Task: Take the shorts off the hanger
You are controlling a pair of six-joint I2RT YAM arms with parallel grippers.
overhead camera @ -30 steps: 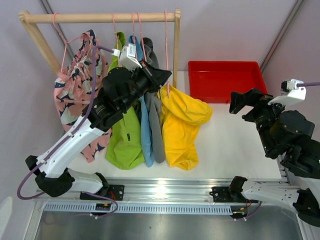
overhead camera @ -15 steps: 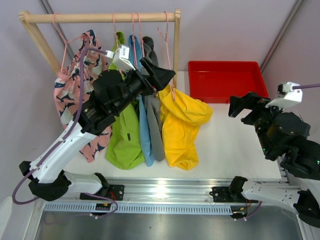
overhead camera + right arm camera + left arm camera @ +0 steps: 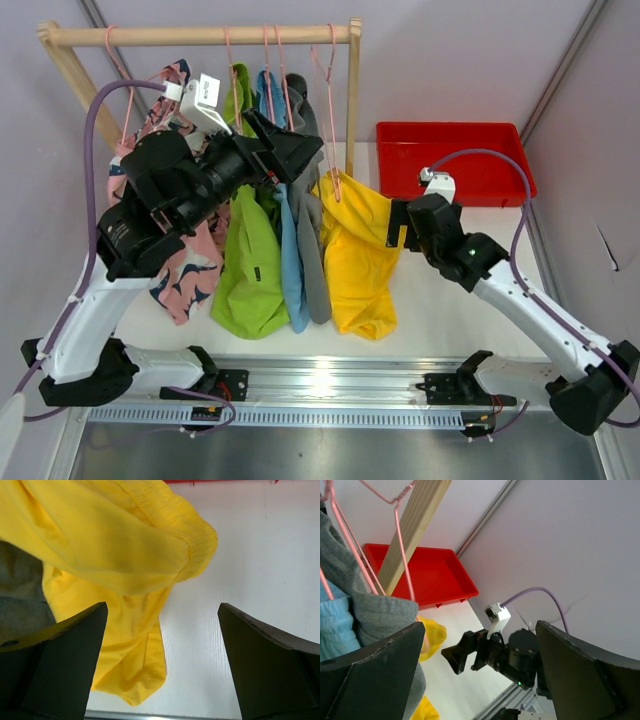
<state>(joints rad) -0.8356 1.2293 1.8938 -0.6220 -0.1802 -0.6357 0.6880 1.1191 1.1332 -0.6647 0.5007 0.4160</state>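
Observation:
My right gripper should move down and away from my base onto the yellow shorts' gathered edge (image 3: 382, 207) (image 3: 194, 551).
Several shorts hang from pink hangers (image 3: 330, 90) on a wooden rail (image 3: 200, 35): pink patterned (image 3: 185, 275), lime green (image 3: 250, 275), light blue (image 3: 292, 265), grey (image 3: 314, 250) and yellow (image 3: 360, 255). The yellow shorts sag from the rightmost hanger's low end onto the table. My left gripper (image 3: 305, 165) is open, up beside the grey shorts (image 3: 370, 617) and the hanger wire (image 3: 402, 555), holding nothing. My right gripper (image 3: 400, 225) is open just right of the yellow shorts (image 3: 115, 545), whose cloth lies ahead of its left finger (image 3: 65, 665).
A red bin (image 3: 450, 160) stands at the back right, behind the right arm. The rack's wooden post (image 3: 352, 95) rises just right of the hangers. White table (image 3: 240, 580) lies right of the yellow shorts. The left arm covers part of the pink patterned shorts.
My left gripper has opened and drawn back up and to the left. The right arm has swung from the far right in toward the yellow shorts, its gripper still open.

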